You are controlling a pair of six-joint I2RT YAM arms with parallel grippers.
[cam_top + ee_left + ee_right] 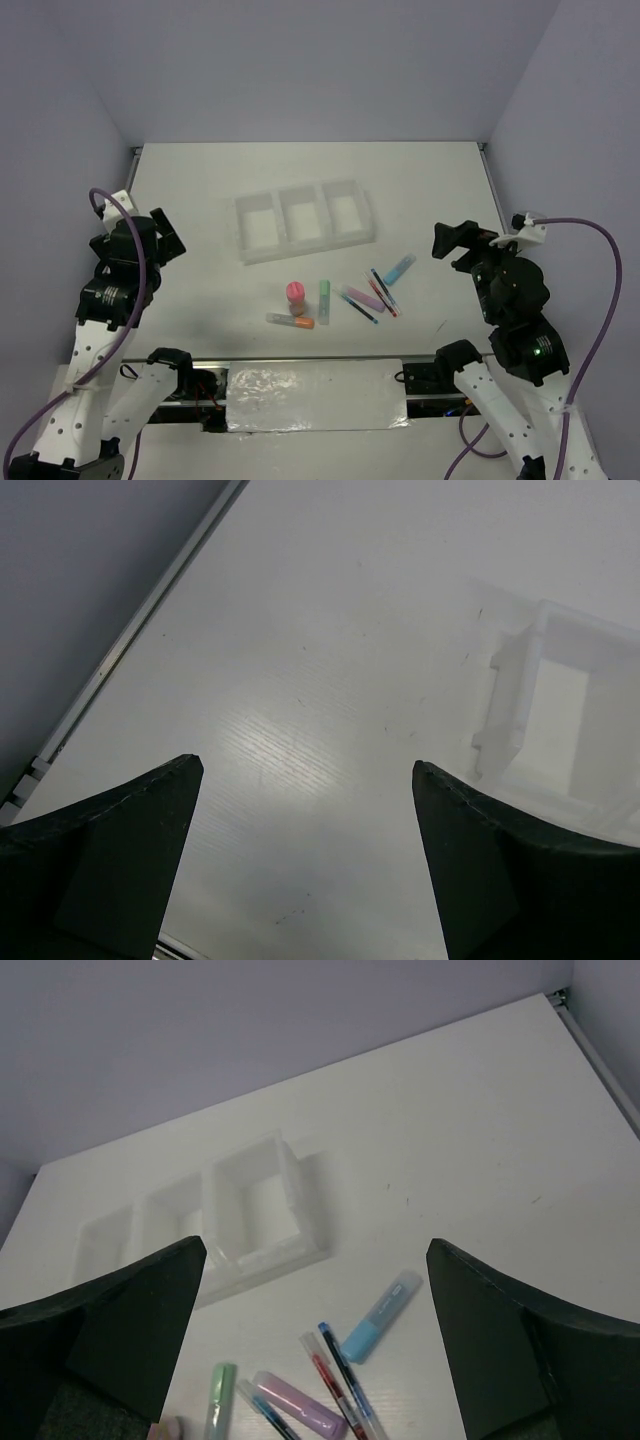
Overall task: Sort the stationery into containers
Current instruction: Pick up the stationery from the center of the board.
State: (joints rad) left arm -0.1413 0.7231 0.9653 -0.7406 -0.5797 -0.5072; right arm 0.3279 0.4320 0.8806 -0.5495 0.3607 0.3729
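The right gripper crosses above the markers next and goes down onto the cylinder's upturned pink top (295, 289) (161, 1430), since that lies below the gripper and left in the top view.
The white three-compartment tray (310, 246) lies mid-table with nothing showing inside it. In front of it lie a stubby pink-orange cylinder (296, 291), a green marker (325, 293), an orange marker (291, 321), a purple marker (367, 295), a light-blue marker (399, 269) and thin blue and red pens (383, 292). My left gripper (165, 235) is open and empty, left of the tray; its wrist view shows its spread jaws (305, 763) over bare table. My right gripper (450, 240) is open and empty, right of the markers, which show between its jaws (316, 1244).
The tray's end wall (510, 695) shows at the right of the left wrist view. The right wrist view shows the tray (295, 1185), the light-blue marker (380, 1317), the purple marker (300, 1405) and the green marker (220, 1400). Grey walls enclose the table.
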